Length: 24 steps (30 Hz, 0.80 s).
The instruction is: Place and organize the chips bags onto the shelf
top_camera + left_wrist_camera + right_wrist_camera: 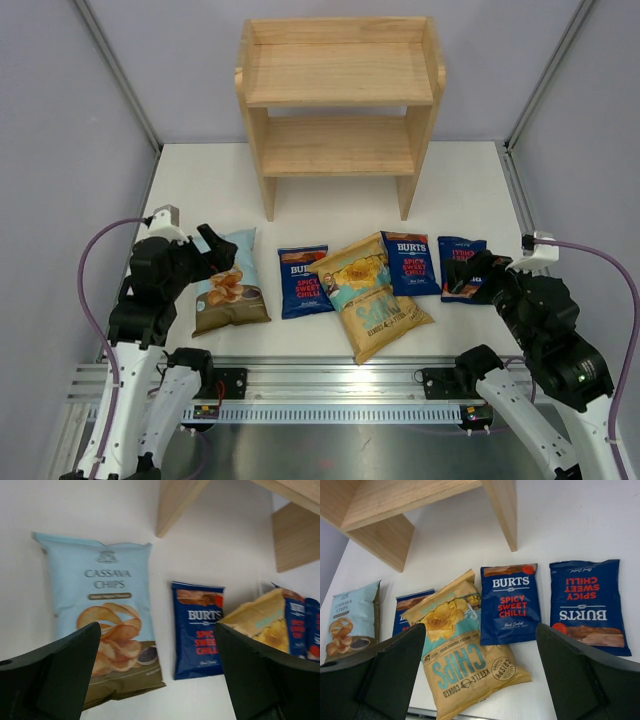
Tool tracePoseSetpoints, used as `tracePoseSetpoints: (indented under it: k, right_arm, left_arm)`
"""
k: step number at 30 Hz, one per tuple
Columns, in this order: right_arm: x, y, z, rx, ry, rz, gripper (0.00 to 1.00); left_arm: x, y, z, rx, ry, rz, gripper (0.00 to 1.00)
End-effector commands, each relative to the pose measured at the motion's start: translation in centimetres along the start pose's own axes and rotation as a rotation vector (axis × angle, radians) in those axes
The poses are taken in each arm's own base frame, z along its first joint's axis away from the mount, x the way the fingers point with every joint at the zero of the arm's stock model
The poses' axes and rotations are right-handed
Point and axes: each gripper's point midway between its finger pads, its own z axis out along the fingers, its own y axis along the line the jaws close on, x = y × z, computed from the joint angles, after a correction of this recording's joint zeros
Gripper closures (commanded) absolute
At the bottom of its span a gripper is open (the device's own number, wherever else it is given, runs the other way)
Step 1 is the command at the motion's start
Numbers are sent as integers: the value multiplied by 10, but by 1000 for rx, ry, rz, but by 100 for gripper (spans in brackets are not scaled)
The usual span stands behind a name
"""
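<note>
The left gripper swings down across, to its right in the top view, next and pinches the yellow bag's edge that overlaps the dark-blue Burts bag (304, 281).
The chips bags lie in a row on the white table in front of the wooden shelf (340, 100): a pale-blue Cassava bag (232, 282), a dark-blue Burts bag (304, 281), a yellow bag (370, 295), and two more Burts bags (410, 263) (460, 268). My left gripper (215, 250) hangs open above the Cassava bag (102, 605), holding nothing, with the Burts bag (198, 630) just to its right. My right gripper (478, 275) is open and holding nothing over the right end of the row; the yellow bag (465, 655) and a Burts bag (509, 605) show between its fingers.
Both shelf tiers are bare wood. The shelf's front legs (175, 502) (502, 510) stand just behind the bags. Grey walls close in the table on three sides. A metal rail (330, 380) carrying the arm bases runs along the near edge.
</note>
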Motion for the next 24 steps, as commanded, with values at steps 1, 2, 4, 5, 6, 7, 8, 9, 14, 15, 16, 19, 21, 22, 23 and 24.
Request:
tracePoseSetpoints:
  k: [1, 2, 4, 5, 6, 7, 8, 9, 14, 15, 16, 19, 21, 22, 23, 24]
  right_arm:
    - [1, 24, 2, -116, 15, 48, 1]
    - [3, 25, 3, -116, 26, 61, 1]
    - [9, 23, 5, -109, 42, 67, 1]
    - [11, 25, 5, -117, 49, 76, 1]
    - [11, 25, 5, -122, 48, 77, 1]
    - [14, 25, 5, -124, 51, 78, 1]
    - [15, 25, 5, -124, 50, 83, 1]
    - [18, 24, 6, -125, 55, 83, 1]
    - [18, 25, 5, -134, 48, 92, 1]
    - [19, 25, 5, -136, 51, 91, 1]
    - [18, 25, 4, -136, 50, 92, 1]
    - [18, 26, 2, -146, 48, 93, 1]
    - [16, 29, 0, -158, 48, 96, 1]
    - [16, 29, -1, -159, 47, 97, 0]
    - [16, 28, -1, -155, 48, 96, 1]
    - [16, 27, -2, -153, 48, 96, 0]
  left_arm:
    - [29, -44, 18, 252, 124, -127, 1]
    - [31, -55, 23, 321, 133, -139, 1]
    - [56, -57, 40, 342, 228, -178, 1]
    - [61, -62, 43, 368, 253, -183, 1]
    - [64, -74, 46, 407, 263, -183, 1]
    - [75, -77, 53, 411, 298, -182, 1]
    - [75, -82, 60, 413, 283, -177, 1]
    - [85, -98, 56, 452, 312, -164, 1]
    - [114, -138, 71, 515, 369, -148, 1]
    - [126, -146, 70, 523, 405, -140, 1]
    - [128, -152, 73, 535, 403, -136, 1]
    - [147, -168, 84, 536, 451, -109, 1]
    - [171, -176, 90, 527, 528, -83, 1]
    - [175, -183, 92, 528, 542, -77, 1]
    - [179, -186, 94, 513, 542, -69, 1]
    - [192, -191, 92, 505, 574, -65, 1]
